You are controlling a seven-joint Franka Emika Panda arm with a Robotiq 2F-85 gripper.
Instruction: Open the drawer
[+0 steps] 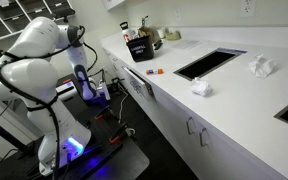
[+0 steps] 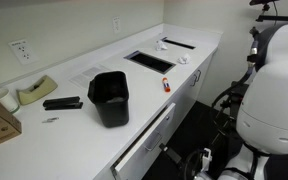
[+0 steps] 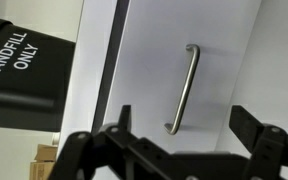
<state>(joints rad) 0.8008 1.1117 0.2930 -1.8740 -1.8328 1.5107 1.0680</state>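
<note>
The handle is slanted ahead of my gripper, between its open fingers. I should turn my gripper to match that slant and move forward onto the handle's near end (image 3: 176, 115).
The drawer (image 3: 214, 60) has a flat white front and a slim silver handle (image 3: 187, 90). It fills the wrist view, with a dark gap along its edge under the counter. My gripper (image 3: 184, 128) is open, its two black fingers spread either side of the handle's lower end and short of touching it. In both exterior views the drawer (image 1: 137, 84) (image 2: 146, 140) sits just under the white counter, below a black bin. In an exterior view my gripper (image 1: 96, 92) is right in front of it.
The black bin (image 1: 139, 47) (image 2: 110, 98), labelled LANDFILL ONLY (image 3: 14, 60), stands on the counter above the drawer. Further along are two dark rectangular openings in the counter (image 1: 209, 62), crumpled white paper (image 1: 202, 88) and taller white cabinet doors (image 1: 194, 130). A stapler (image 2: 62, 102) lies nearby.
</note>
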